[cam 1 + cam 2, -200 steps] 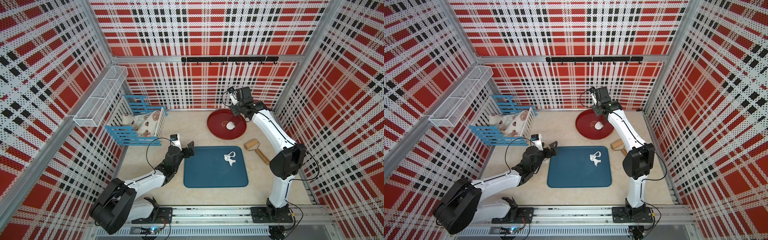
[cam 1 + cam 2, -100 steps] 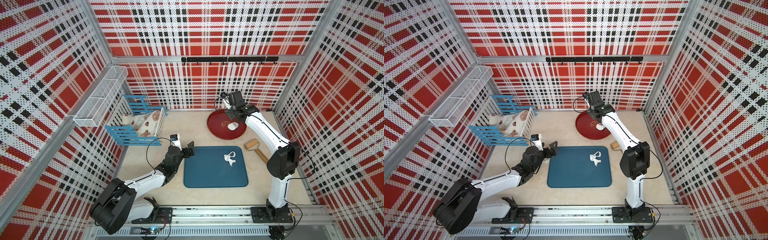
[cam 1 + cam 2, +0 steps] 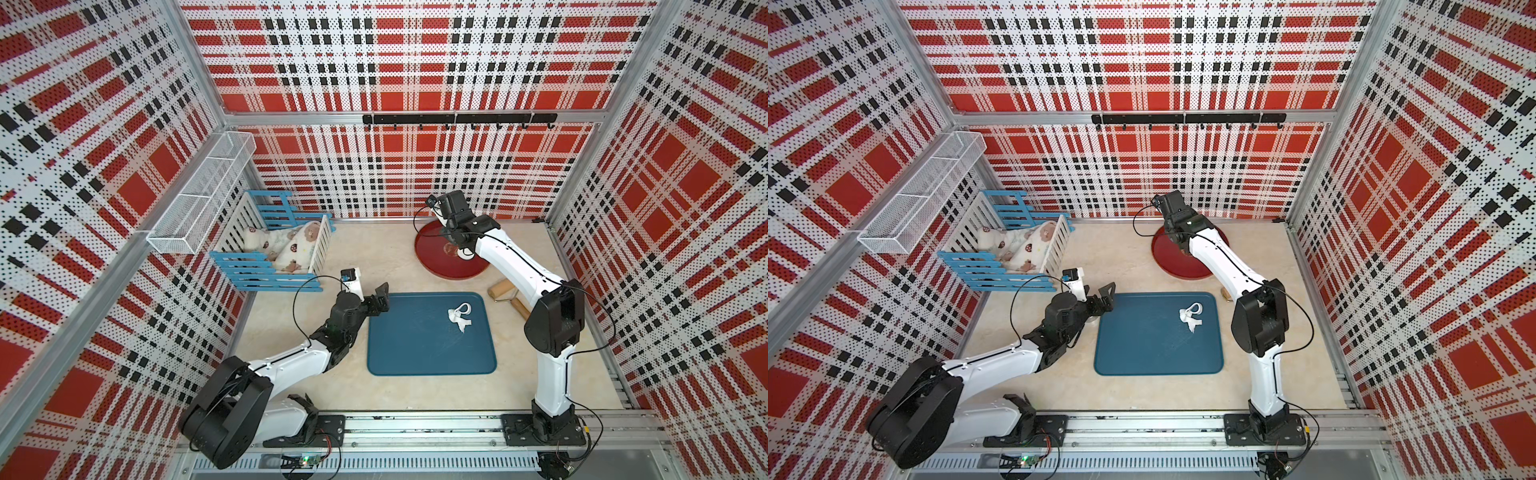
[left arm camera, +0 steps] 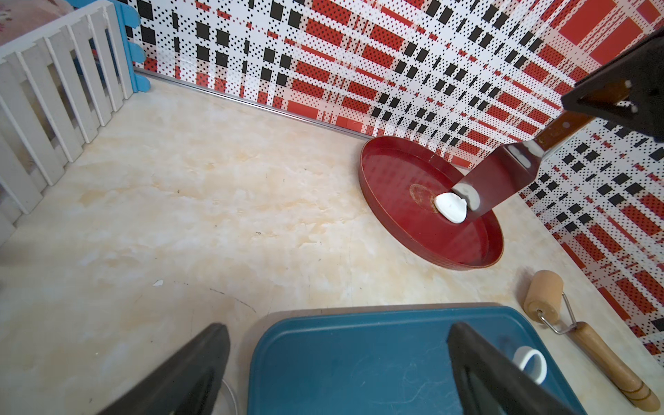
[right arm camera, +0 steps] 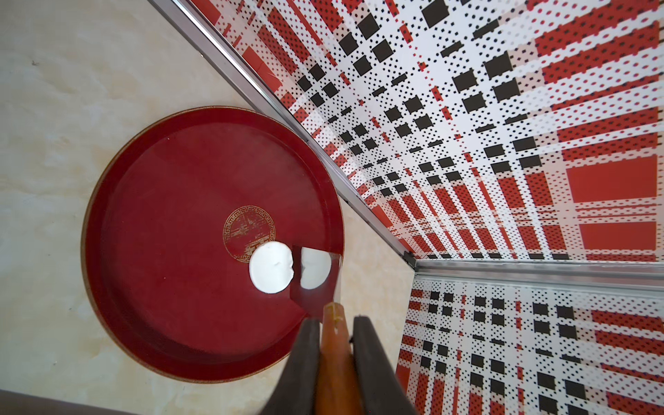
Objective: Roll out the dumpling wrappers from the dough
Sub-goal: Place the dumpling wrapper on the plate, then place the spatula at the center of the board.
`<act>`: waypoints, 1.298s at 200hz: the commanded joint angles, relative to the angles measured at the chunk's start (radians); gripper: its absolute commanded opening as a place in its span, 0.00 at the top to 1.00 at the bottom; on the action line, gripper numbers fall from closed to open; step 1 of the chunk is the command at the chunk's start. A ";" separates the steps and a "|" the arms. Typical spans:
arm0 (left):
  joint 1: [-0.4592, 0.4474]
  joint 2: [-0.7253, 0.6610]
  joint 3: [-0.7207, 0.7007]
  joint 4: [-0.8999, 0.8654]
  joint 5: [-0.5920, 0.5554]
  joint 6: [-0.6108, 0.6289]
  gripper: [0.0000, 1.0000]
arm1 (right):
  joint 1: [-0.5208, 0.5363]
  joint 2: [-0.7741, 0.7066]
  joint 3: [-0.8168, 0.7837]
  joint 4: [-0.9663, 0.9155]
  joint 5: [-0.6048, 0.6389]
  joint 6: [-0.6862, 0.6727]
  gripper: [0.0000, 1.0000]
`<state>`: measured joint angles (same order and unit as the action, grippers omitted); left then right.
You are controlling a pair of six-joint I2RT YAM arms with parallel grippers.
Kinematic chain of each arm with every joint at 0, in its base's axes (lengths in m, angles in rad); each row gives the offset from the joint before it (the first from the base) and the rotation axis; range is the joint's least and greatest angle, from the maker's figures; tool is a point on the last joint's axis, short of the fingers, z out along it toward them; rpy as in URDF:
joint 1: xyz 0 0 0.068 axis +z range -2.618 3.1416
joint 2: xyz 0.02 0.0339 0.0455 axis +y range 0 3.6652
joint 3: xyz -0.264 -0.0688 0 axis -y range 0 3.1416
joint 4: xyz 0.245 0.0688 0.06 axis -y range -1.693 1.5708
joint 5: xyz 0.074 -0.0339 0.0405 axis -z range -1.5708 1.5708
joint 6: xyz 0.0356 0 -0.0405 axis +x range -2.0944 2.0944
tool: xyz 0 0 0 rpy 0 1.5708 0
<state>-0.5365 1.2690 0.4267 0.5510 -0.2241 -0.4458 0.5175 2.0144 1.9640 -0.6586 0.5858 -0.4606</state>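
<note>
I should lift my right gripper next, swing past the tray's rim and lower to release the spatula (image 4: 496,179), as bare tabletop lies below it toward the crib.
One round white dumpling wrapper (image 5: 270,267) lies on the red tray (image 5: 161,215), also seen from the left wrist as the wrapper (image 4: 451,207). My right gripper (image 5: 336,323) is shut on the wooden handle of a steel spatula (image 4: 496,179), whose blade tilts down with its front edge against the wrapper's side. The dough (image 3: 459,318) is a small ragged white scrap with a loop, on the blue mat (image 3: 415,353) near its far right corner. My left gripper (image 3: 380,297) hovers open at the mat's far left corner, holding nothing.
A wooden roller (image 4: 542,294) lies on the table right of the mat, partly under my right arm. A blue-and-white crib (image 3: 274,253) with soft toys stands at the back left. A wire basket (image 3: 199,195) hangs on the left wall. The red tray sits close to the back wall.
My right wrist has swung left over the red tray with the spatula. The wrapper stays on the tray. The left arm and the dough have not moved.
</note>
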 commanded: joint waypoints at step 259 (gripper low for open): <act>0.021 -0.353 -0.144 -0.148 -0.103 -0.084 0.01 | 0.002 -0.071 -0.145 0.478 -0.691 1.123 1.00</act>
<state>-0.5232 0.9726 0.3107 0.4866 -0.3191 -0.4988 0.5251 1.8442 1.7279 -0.2920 0.0128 0.4976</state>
